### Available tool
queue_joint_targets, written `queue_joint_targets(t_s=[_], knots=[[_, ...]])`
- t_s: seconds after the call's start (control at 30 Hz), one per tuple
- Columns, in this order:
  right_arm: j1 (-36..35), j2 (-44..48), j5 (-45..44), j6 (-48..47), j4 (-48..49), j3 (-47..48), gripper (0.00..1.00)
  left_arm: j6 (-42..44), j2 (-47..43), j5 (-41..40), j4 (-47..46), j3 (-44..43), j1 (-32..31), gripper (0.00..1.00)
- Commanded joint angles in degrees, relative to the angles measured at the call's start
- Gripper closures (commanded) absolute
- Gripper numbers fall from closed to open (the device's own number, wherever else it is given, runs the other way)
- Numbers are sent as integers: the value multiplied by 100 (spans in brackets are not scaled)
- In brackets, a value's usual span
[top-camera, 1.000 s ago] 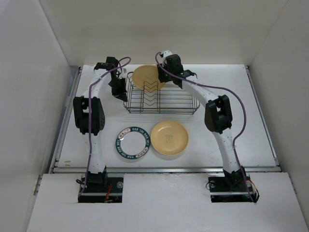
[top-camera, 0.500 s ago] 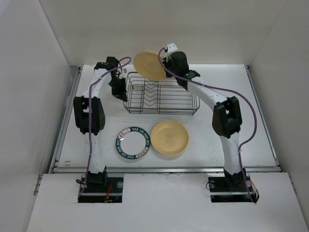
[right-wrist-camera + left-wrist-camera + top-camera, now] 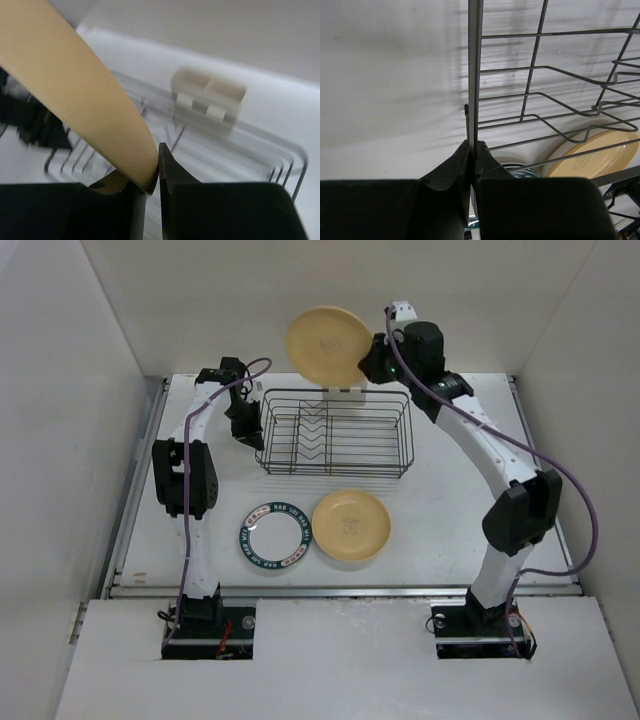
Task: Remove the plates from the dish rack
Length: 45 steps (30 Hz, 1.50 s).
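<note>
The cream-yellow plate goes back past the rack next in my right gripper and down onto the yellow-orange plate [image 3: 351, 526], since that similar plate is flat there.
My right gripper [image 3: 372, 358] is shut on the edge of a cream-yellow plate [image 3: 327, 345] and holds it in the air above the back of the dish rack [image 3: 335, 432]. In the right wrist view the plate [image 3: 75, 90] is pinched between my fingers [image 3: 155, 170]. No plates show in the rack. My left gripper [image 3: 247, 428] is shut on the rack's left end wire [image 3: 475, 75], with the jaws [image 3: 472, 150] closed on it. A teal-rimmed plate [image 3: 275, 534] and a yellow-orange plate [image 3: 351, 525] lie flat in front of the rack.
A white plastic holder [image 3: 342, 392] is clipped to the rack's far side; it also shows in the right wrist view [image 3: 209, 97]. White walls enclose the table on the left, the back and the right. The two flat plates also show through the wires in the left wrist view [image 3: 592, 152].
My right arm has lifted the cream-yellow plate up out of the rack and carried it higher and a little to the right. The left arm has not moved.
</note>
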State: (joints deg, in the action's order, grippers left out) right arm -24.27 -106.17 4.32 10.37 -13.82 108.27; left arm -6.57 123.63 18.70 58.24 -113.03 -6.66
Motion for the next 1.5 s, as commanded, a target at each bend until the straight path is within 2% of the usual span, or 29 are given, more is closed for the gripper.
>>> queue_joint_targets(t_s=[0.0,0.1,0.13,0.23,0.3,0.4,0.43,0.47,0.5,0.6,0.63,0.67,0.8,0.9,1.13,1.23,1.27,1.33,1.37,1.4,1.47], knots=[[107,780,2086,246,-1761,-1344,100,-398,143,-59,373,-78,-11,100],[107,1606,2494,176,-2132,-2447,100,-398,143,-59,425,-201,-11,100],[107,1800,2573,176,-2290,-3103,100,-398,143,-59,477,-202,-11,100],[107,2617,2461,527,-2291,-4204,100,-398,143,-59,478,-254,-11,100],[107,3092,2302,720,-2344,-4594,100,-398,83,-112,478,-254,-11,100],[107,3243,1969,809,-2344,-5052,100,-345,21,-173,478,-307,-11,98],[37,3243,1829,939,-2283,-5131,91,-345,20,-174,478,-368,-11,94],[-16,3243,1627,940,-2143,-5288,90,-267,20,-174,478,-369,-11,90],[-16,3104,1625,1001,-2064,-5351,90,-266,20,-243,539,-456,-11,84],[-16,2910,1721,1002,-1834,-5403,81,-196,-32,-358,592,-562,-11,81],[-16,2787,1722,1002,-1834,-5404,74,-196,-93,-358,592,-562,-11,77],[-16,2725,1669,950,-1834,-5334,62,-135,-94,-410,592,-614,-11,75],[-69,2453,1160,791,-2343,-5184,36,-82,-217,-464,592,-667,-11,68],[-130,2522,703,843,-2563,-5132,27,-81,-287,-516,592,-667,-11,67],[-130,3022,114,1072,-2625,-4895,25,-29,-462,-726,644,-772,-11,67],[-130,3672,-666,1404,-2678,-4395,20,-29,-673,-972,645,-887,50,67],[-130,3874,-1617,1511,-2730,-4228,11,23,-831,-1043,645,-887,103,66],[-130,4469,-2921,1757,-2784,-3806,1,24,-1007,-1219,584,-939,199,63],[-130,4674,-3624,1827,-2784,-3735,1,24,-1199,-1472,583,-940,252,63],[-130,4884,-5040,1828,-2549,-3734,1,-28,-1280,-1631,523,-940,400,62],[-130,5465,-6515,1724,-2240,-3795,1,-124,-1429,-1973,522,-940,585,57]])
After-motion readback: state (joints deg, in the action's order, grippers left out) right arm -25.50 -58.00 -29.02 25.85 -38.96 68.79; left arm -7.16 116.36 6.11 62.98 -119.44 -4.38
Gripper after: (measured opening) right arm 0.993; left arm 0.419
